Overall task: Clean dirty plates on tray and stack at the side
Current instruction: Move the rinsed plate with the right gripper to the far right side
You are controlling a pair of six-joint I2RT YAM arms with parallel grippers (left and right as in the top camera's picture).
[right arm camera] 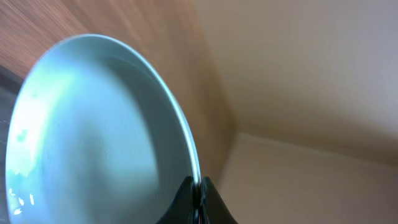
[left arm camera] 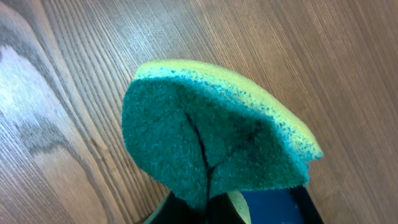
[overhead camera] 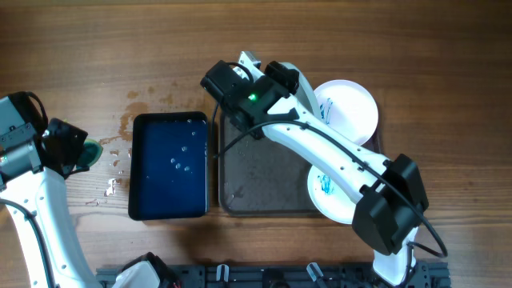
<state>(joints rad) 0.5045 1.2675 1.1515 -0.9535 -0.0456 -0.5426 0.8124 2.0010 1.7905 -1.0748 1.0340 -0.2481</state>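
I will next swing my right gripper past the scribbled plates, to the right in the overhead view, and lower the plate flat, because the table there (overhead camera: 436, 118) is bare.
My right gripper (overhead camera: 240, 74) (right arm camera: 200, 185) is shut on the rim of a white plate (right arm camera: 93, 130) and holds it tilted on edge above the middle of the tray's far edge. From overhead the plate shows only as a thin white sliver (overhead camera: 246, 59). Two white plates with teal scribbles lie on the right side of the dark tray (overhead camera: 264, 172), one at the far right (overhead camera: 352, 108) and one at the near right (overhead camera: 332, 200), both partly under my right arm. My left gripper (overhead camera: 80, 152) (left arm camera: 211, 208) is shut on a green and yellow sponge (left arm camera: 211, 130) (overhead camera: 92, 152), left of the basin.
A dark blue basin (overhead camera: 170, 166) with water in it stands just left of the tray. Water drops (overhead camera: 116, 164) lie on the wooden table between the basin and the left gripper. The right arm (overhead camera: 336, 156) runs diagonally over the tray.
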